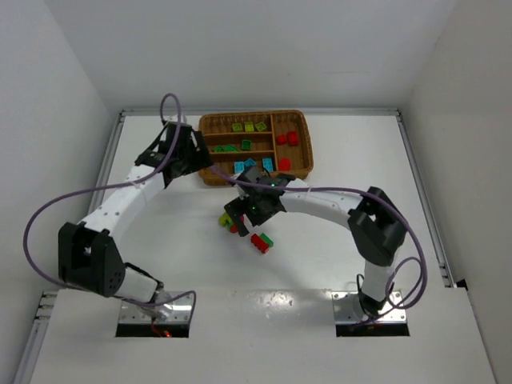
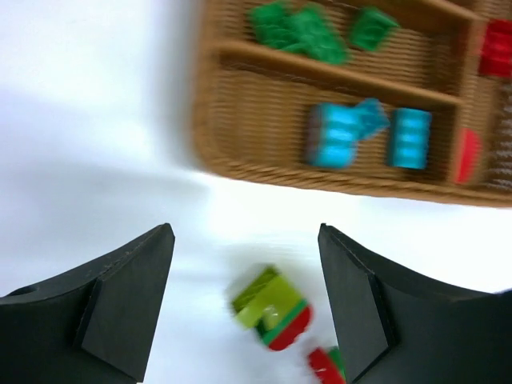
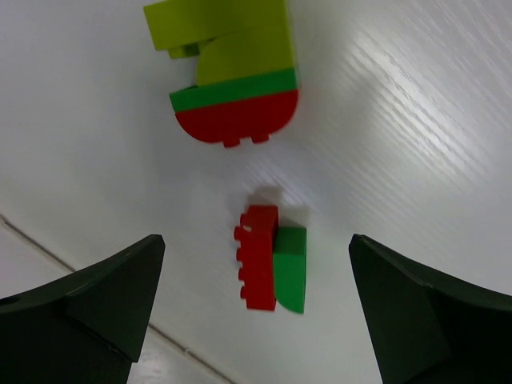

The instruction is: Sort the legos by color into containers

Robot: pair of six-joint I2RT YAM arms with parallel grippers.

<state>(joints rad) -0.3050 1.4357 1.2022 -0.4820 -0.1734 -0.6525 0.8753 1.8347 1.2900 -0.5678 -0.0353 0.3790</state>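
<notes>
The right gripper moves to the left in the top view and down onto its red end (image 3: pixel 237 115) next, because the stack (image 3: pixel 232 72) joins lime, green and red bricks.
The brown wicker tray (image 1: pixel 254 176) holds lime bricks in its far slot, dark green bricks (image 2: pixel 308 32) in the middle slot, cyan bricks (image 2: pixel 368 136) in the near slot and red bricks (image 1: pixel 288 140) in the upright slot. On the table lie a lime, green and red stack (image 3: pixel 232 72), also in the left wrist view (image 2: pixel 270 308), and a red-and-green pair (image 3: pixel 272 268). My right gripper (image 3: pixel 256 244) is open and empty above the pair. My left gripper (image 2: pixel 246 272) is open and empty, hovering near the tray's near-left corner.
In the top view the stack (image 1: pixel 229 220) and the pair (image 1: pixel 261 240) lie just in front of the tray. The right arm (image 1: pixel 320 204) reaches across the table's middle. White walls close in the table on three sides.
</notes>
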